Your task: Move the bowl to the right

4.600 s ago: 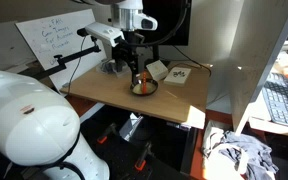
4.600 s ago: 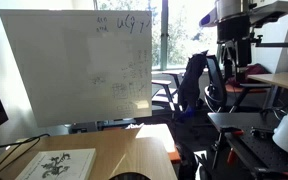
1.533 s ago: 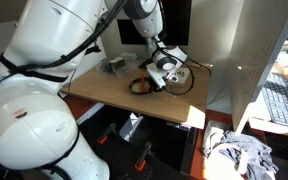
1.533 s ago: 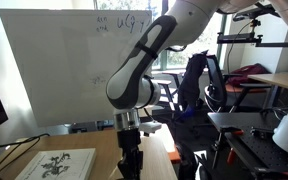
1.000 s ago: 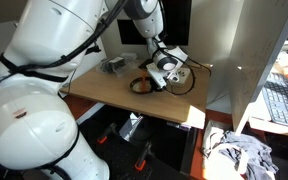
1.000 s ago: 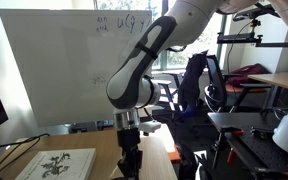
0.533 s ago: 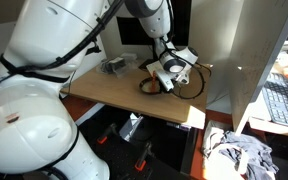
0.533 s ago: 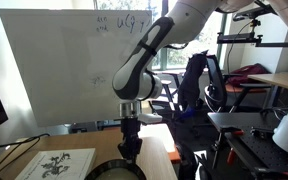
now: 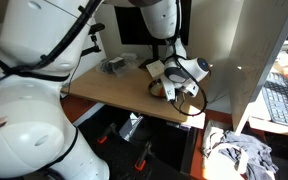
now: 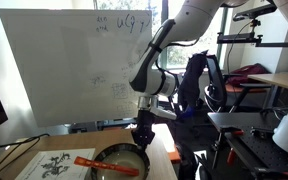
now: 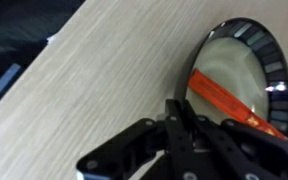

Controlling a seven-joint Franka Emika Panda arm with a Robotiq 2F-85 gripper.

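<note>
I should next turn and shift the bowl [image 10: 117, 157] slightly toward the whiteboard, then release its rim over the clear bare wood [image 10: 118, 138] beside the printed sheet.
The bowl [image 9: 168, 92] is small, round and dark-rimmed, and sits near the front right corner of the wooden table [image 9: 104, 92]. In an exterior view the bowl [image 10: 117, 157] shows a pale inside with an orange-red strip across it. My gripper [image 9: 176, 89] reaches down onto its rim. In the wrist view the bowl [image 11: 246, 62] fills the upper right, and my gripper [image 11: 180, 110] is shut on its near rim. In an exterior view the gripper [image 10: 141, 140] stands upright at the bowl's right edge.
A white paper card [image 9: 158, 68] lies behind the bowl, and grey metallic clutter [image 9: 112, 65] sits at the table's back left. A printed sheet [image 10: 56, 165] lies left of the bowl. The table's right edge [image 9: 202, 112] is close, and a whiteboard [image 10: 74, 65] stands behind.
My gripper has slid to the right across the table with the bowl in its grip. The bowl has come fully into the view that earlier showed only its edge.
</note>
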